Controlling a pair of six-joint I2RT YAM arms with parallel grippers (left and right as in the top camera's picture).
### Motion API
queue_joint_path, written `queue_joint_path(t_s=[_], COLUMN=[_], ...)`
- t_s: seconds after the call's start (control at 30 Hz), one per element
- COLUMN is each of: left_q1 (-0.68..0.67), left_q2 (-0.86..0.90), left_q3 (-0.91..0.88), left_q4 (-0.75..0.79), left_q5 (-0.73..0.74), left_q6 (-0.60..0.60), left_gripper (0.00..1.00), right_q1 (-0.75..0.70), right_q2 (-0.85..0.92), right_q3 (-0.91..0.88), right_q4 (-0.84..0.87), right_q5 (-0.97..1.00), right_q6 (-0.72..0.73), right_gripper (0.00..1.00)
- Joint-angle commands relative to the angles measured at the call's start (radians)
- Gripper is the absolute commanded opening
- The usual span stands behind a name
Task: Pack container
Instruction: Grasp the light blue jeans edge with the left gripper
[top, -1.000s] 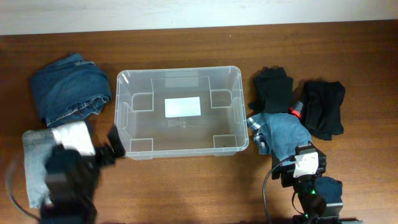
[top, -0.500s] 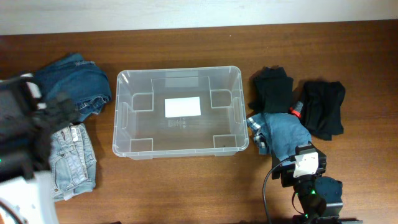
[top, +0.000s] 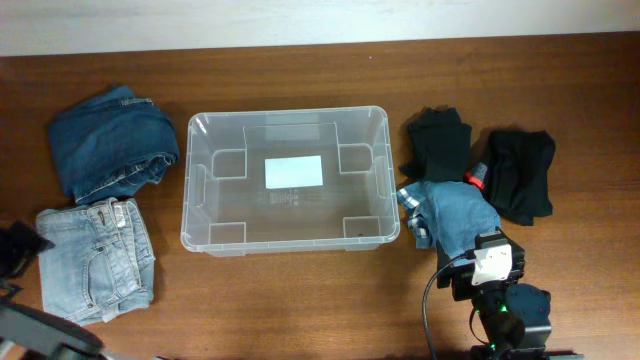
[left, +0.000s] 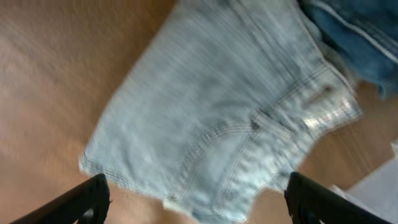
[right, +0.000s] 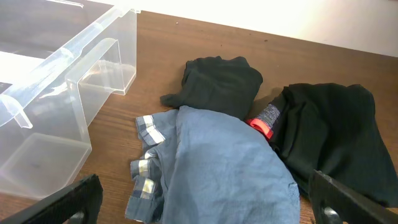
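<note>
My left gripper should go down and to the right in the overhead view next, onto the light-blue jeans' side (top: 61, 255) (left: 149, 99) opposite the container, because its fingers are above it.
The clear container (top: 192, 190) stands empty at the table's middle, a white label on its base; its corner shows in the right wrist view (right: 93, 59). My left gripper (left: 199, 208) is open and empty above folded light-blue jeans (left: 230, 106), which lie at the front left (top: 95, 262). In the overhead view the left gripper (top: 18, 250) is at the far left edge. My right gripper (right: 211, 208) is open and empty over a blue shirt (right: 217, 162), right of the container (top: 455, 215). The right arm (top: 490, 268) is at the front right.
Dark blue jeans (top: 110, 150) lie behind the light ones. Two black garments (top: 440, 140) (top: 520, 175) lie at the back right with a red and grey sock (top: 476, 176) between them. The sock also shows in the right wrist view (right: 264, 121).
My left arm swung from beside the container's front-left corner across the left clothes to the far left edge, uncovering the light jeans. The right arm has not moved.
</note>
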Motion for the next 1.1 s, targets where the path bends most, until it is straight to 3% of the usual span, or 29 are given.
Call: queue_joint_path(t_s=[0.0,0.13,0.23,0.4,0.57,0.8,1.0,1.07], left_q1=[0.046,0.069,0.08,0.081,0.082,0.079,0.051,0.042], left_q2=[0.078,0.142,0.189,0.293,0.357,0.446,0.497,0.507], left_q3=[0.01,0.01,0.01,0.01,0.01,0.008,0.005,0.005], left_q4=[0.055,0.124,0.158,0.174,0.196,0.179,0.152,0.146], left_q5=[0.044,-0.02,-0.011,0.164,0.163,0.346,0.387,0.39], left_q6=[0.054,0.074,0.1,0.257,0.262,0.394,0.435,0.443], left_gripper=[0.91,0.99,0.99,0.99,0.98,0.89,0.72,0.59], right_q1=[-0.007,-0.007,-0.007,-0.007,-0.007,-0.007,-0.007,-0.007], right_q2=[-0.007,-0.007,-0.007,-0.007,-0.007,-0.007,-0.007,-0.007], right_q3=[-0.006,-0.006,-0.006,-0.006,-0.006,-0.006,-0.006,-0.006], right_q4=[-0.004,-0.004,-0.004,-0.004,-0.004,-0.004,-0.004,-0.004], right_q5=[-0.005,-0.005,-0.005,-0.005,-0.005,-0.005,-0.005,-0.005], right_q6=[0.008,0.008,0.008,0.008,0.008,0.008,0.008,0.008], right_gripper=[0.99,0.98,0.98,0.98,0.98,0.99,0.99,0.99])
